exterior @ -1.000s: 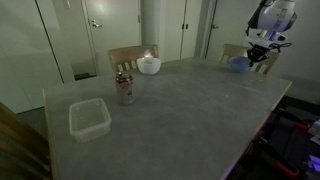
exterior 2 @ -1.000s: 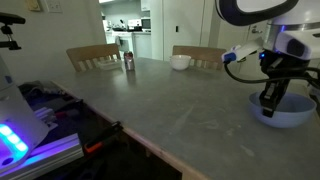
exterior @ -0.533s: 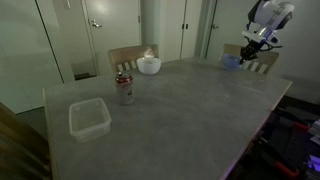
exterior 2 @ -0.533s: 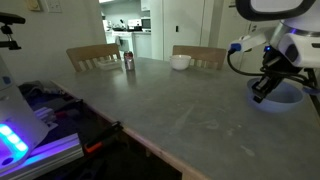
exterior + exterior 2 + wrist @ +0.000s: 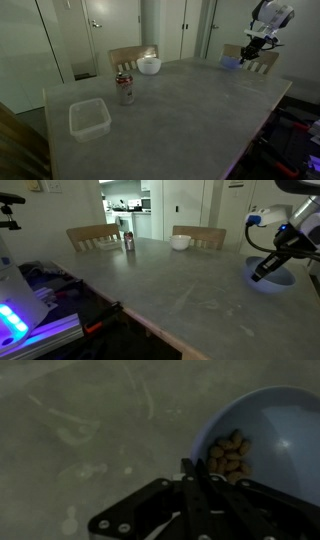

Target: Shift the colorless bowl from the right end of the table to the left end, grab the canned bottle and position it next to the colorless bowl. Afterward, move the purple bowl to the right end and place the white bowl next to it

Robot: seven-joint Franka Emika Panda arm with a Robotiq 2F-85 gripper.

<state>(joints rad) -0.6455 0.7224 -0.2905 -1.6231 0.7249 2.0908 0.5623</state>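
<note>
The purple bowl still hangs tipped. It eases down and out of its tilt [image 5: 256, 276] onto the grey tabletop beneath it next, and my gripper releases it.
The purple bowl [image 5: 231, 62] hangs tipped at the far right end of the grey table [image 5: 185, 115]; it also shows in an exterior view [image 5: 275, 278] and in the wrist view [image 5: 270, 430], with nuts inside. My gripper [image 5: 193, 463] is shut on its near rim, and the arm leans in at a tilt [image 5: 256, 276] [image 5: 246, 52]. The white bowl [image 5: 149, 66] [image 5: 181, 242] stands at the far edge. The canned bottle [image 5: 125, 88] [image 5: 129, 242] stands upright beside the colorless container [image 5: 89, 118] at the left end.
Wooden chairs stand behind the table's far edge [image 5: 128, 56] [image 5: 262, 58] [image 5: 92, 235] [image 5: 200, 235]. Closed doors line the back wall. A lit device with purple light [image 5: 20, 315] sits beside the table's near corner.
The arm has tilted from upright over the purple bowl to a slant, and the bowl has tipped with the gripper.
</note>
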